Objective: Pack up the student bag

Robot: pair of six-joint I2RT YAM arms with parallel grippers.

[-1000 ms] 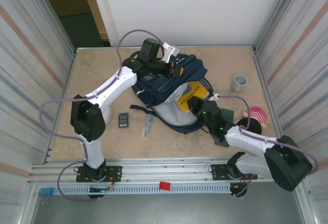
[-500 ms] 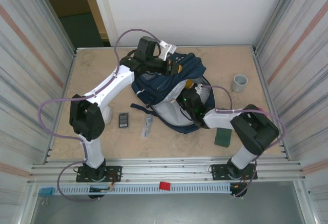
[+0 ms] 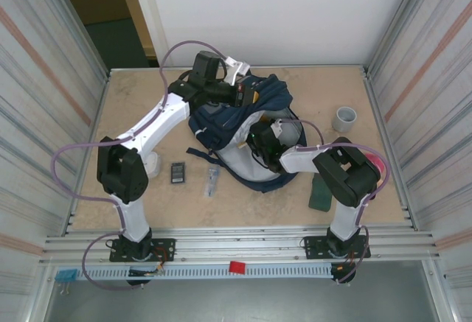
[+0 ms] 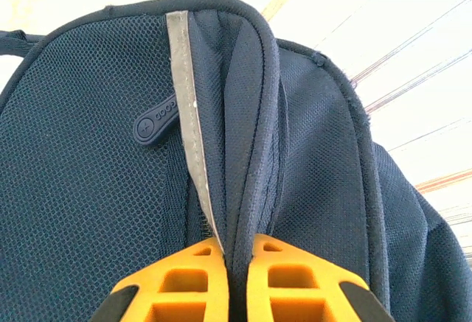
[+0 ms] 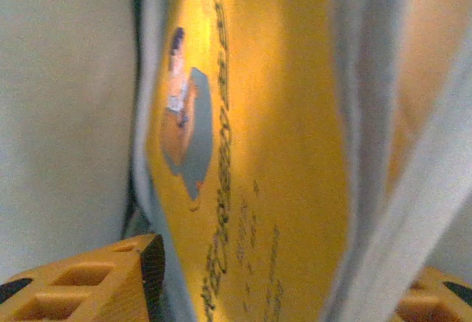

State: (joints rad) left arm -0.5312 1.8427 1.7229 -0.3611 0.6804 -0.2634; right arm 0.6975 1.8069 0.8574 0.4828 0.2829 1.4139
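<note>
I will next use my left gripper to bring the fold of the bag's rim back and down over the bag's opening (image 3: 246, 158) and let go there, as the yellow book is already inside.
The navy student bag (image 3: 221, 119) lies at the middle back of the table, its mouth toward the front and its pale lining showing. My left gripper (image 3: 243, 97) is shut on a fold of the bag's top rim (image 4: 243, 116), beside a grey reflective stripe, with the orange fingertips (image 4: 192, 263) pinching the fabric. My right gripper (image 3: 259, 138) reaches into the bag's mouth. Its fingers stand wide apart, open, and a yellow book (image 5: 251, 152) lies between them against the pale lining (image 5: 59, 116).
A small black item (image 3: 178, 172) and a clear pen-like item (image 3: 212, 181) lie left of the bag's front. A dark green pencil case (image 3: 321, 193) and a pink toy (image 3: 376, 163) sit by the right arm. A grey cup (image 3: 344, 119) stands at the right. Metal walls close both sides.
My right arm has swung left and pushed the yellow book deeper into the bag's mouth. The left gripper, still holding the rim, has shifted slightly left and back.
</note>
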